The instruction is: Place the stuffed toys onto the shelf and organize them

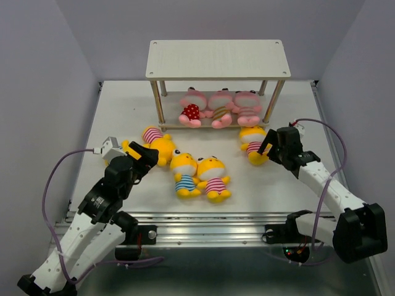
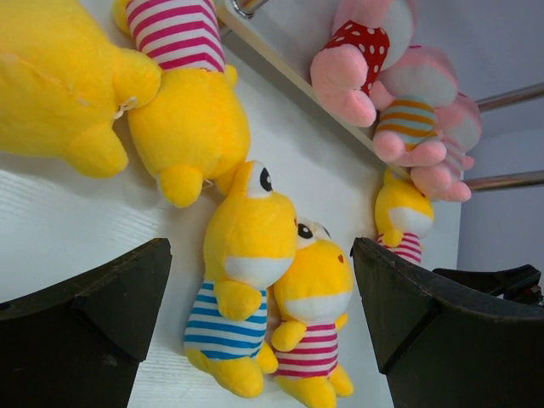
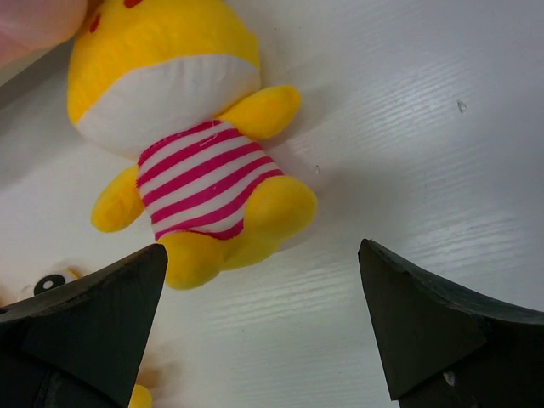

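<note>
My right gripper is open above the nearer foot of the pink-striped toy by the shelf leg, and it will lower its fingers onto that foot and close, since the foot sticks out toward them.
The shelf stands at the back; three pink toys lie on its lower board, its top board bare. On the table lie yellow toys: a pink-striped one, a blue-striped one against a pink-striped one, and a pink-striped one by the shelf's right leg. Another yellow toy lies close to my left gripper. My left gripper is open and empty, facing the pair. My right gripper is open and empty, just right of the striped toy.
The white table ends in a metal rail at the near edge. Grey walls close in both sides and the back. The shelf's thin metal legs stand at its corners. Purple cables loop beside both arms.
</note>
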Tool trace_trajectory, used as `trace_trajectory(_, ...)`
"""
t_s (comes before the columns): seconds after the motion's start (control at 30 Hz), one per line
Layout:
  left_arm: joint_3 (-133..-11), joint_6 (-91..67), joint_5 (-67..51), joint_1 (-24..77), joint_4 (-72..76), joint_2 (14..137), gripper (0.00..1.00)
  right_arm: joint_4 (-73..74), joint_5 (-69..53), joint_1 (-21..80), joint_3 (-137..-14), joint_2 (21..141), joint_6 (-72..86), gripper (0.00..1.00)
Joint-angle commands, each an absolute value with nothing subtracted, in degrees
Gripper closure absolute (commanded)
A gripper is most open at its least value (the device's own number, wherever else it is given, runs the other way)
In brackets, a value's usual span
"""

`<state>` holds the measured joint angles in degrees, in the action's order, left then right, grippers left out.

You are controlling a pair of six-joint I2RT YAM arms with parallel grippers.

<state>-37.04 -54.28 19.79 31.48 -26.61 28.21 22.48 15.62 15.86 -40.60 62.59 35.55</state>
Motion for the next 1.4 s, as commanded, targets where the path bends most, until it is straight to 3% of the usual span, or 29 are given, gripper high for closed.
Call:
trace_trajectory(0.0, -36.8, -55.3, 23.1, 31.6, -30.1, 29.4, 0.01, 14.1, 6.4, 11.4, -39.4, 65.4, 37.9, 0.00)
trace_trajectory(0.13, -36.7, -55.5, 23.0, 31.6, -30.4, 30.5, 0.01, 8.5, 0.4, 9.1, -37.1, 68.3, 37.3, 0.03)
trace_trajectory(0.2, -36.4, -55.5, 22.9, 31.6, -29.8, 30.8, 0.01, 6.6, 0.8, 9.1, -36.1, 69.8, 37.4, 0.10)
trace_trajectory(0.33, -36.0, -55.4, 22.5, 31.6, -29.0, 30.7, 0.01, 3.5, 0.4, 9.1, -34.6, 70.6, 36.7, 0.15)
trace_trajectory(0.47, -36.0, -55.4, 22.2, 31.6, -28.5, 30.7, 0.01, 2.8, 0.4, 9.1, -33.4, 71.0, 36.9, 0.36)
trace_trajectory(0.5, -36.0, -55.4, 22.1, 31.6, -28.3, 30.7, 0.01, 1.9, -2.0, 9.1, -32.6, 70.8, 36.9, 0.49)
trace_trajectory(0.53, -36.0, -55.4, 22.1, 31.6, -28.4, 30.7, 0.01, 1.6, -2.6, 9.1, -32.3, 70.7, 36.9, 0.56)
trace_trajectory(0.57, -35.9, -55.4, 22.1, 31.6, -28.4, 30.7, 0.01, 1.3, -3.1, 9.1, -31.9, 70.0, 36.9, 0.71)
trace_trajectory(0.67, -35.9, -54.9, 22.1, 31.6, -28.3, 30.6, 0.01, 3.2, -5.1, 9.1, -31.9, 67.5, 34.9, 0.93)
trace_trajectory(0.9, -35.2, -54.1, 22.2, 31.6, -27.1, 29.4, 0.01, 25.0, -5.9, 9.1, -37.3, 58.2, 29.3, 0.96)
trace_trajectory(1.07, -34.7, -52.8, 22.1, 31.6, -25.1, 29.5, 0.01, 36.3, -20.8, 9.1, -42.3, 46.1, 22.4, 0.96)
trace_trajectory(1.23, -34.5, -51.9, 20.8, 31.6, -23.0, 31.1, 0.01, 33.8, -35.7, 9.1, -55.4, 43.0, 19.9, 0.99)
trace_trajectory(1.37, -34.8, -51.8, 20.6, 31.6, -22.5, 32.9, 0.01, 26.7, -37.4, 9.1, -66.1, 46.2, 19.3, 0.99)
